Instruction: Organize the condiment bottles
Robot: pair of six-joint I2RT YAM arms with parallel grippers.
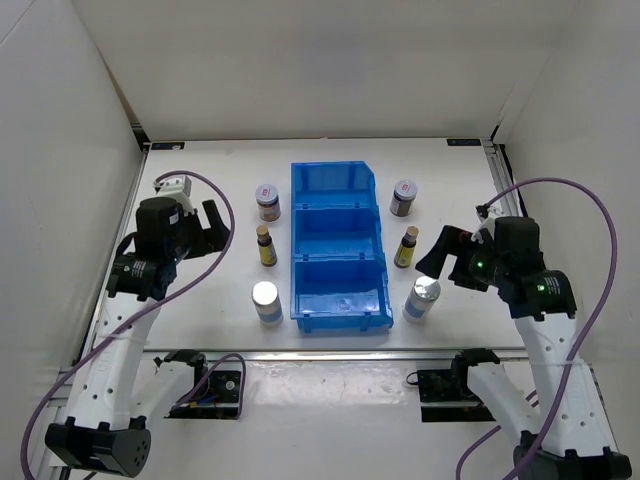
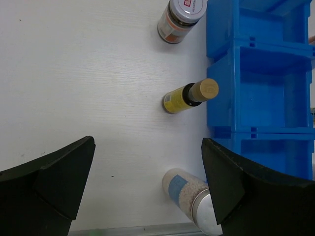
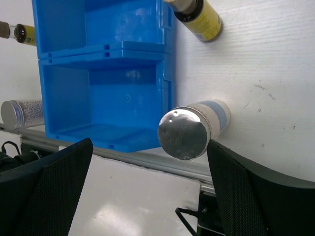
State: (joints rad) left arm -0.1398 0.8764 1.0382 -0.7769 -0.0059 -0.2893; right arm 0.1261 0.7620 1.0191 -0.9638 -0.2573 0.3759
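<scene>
The nearest cylinder's silver cap [image 3: 183, 133] is below my right gripper and to its left in the top view, so I will move the gripper down and across onto the cap.
Six condiment bottles stand upright on the white table, three on each side of the blue bin [image 1: 338, 300]. On the left are a purple-white-lidded jar [image 1: 268, 200], a slim dark yellow-labelled bottle [image 1: 266, 245] and a white-blue cylinder with a silver cap [image 1: 266, 302]. On the right are a jar [image 1: 403, 197], a slim bottle [image 1: 407, 246] and a cylinder [image 1: 422, 298]. My left gripper [image 1: 212, 232] is open and empty, left of the left row. My right gripper [image 1: 440, 258] is open and empty, just right of the right cylinder [image 3: 194, 130]. The left wrist view shows the left jar [image 2: 179, 19], slim bottle [image 2: 189, 96] and cylinder [image 2: 192, 199].
The three compartments of the blue bin [image 2: 266, 83] hold nothing; it also shows in the right wrist view [image 3: 103, 73]. The table's metal front edge [image 3: 147, 160] runs just below the cylinders. White walls enclose the table on the left, back and right.
</scene>
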